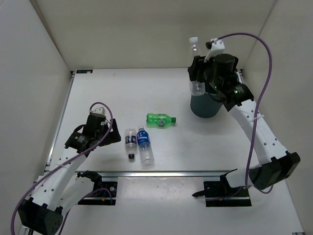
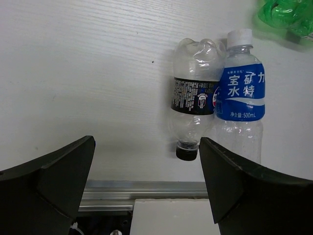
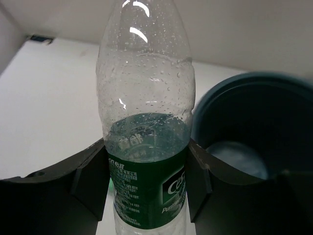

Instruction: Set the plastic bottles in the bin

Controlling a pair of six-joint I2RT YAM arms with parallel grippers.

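Observation:
Next, my open left gripper goes toward the right in the top view and down around the dark-labelled bottle's label (image 1: 130, 139) (image 2: 194, 97), as that bottle lies nearest.
My right gripper (image 1: 201, 73) is shut on a clear bottle with a green label (image 3: 146, 147) and a white cap, held upright just left of the dark teal bin (image 1: 208, 104); the bottle also shows in the top view (image 1: 196, 66), the bin in the right wrist view (image 3: 254, 127). My left gripper (image 1: 108, 131) is open and empty, low over the table just left of two bottles lying side by side: a dark-labelled one with a black cap (image 1: 130, 141) (image 2: 194, 105) and a blue-labelled one with a white cap (image 1: 145, 145) (image 2: 240, 95). An all-green bottle (image 1: 160, 119) (image 2: 286, 14) lies further back.
A metal rail (image 1: 161, 173) runs along the table's near edge, also seen in the left wrist view (image 2: 142, 188). White walls enclose the table on the left, back and right. The bin stands near the back right corner.

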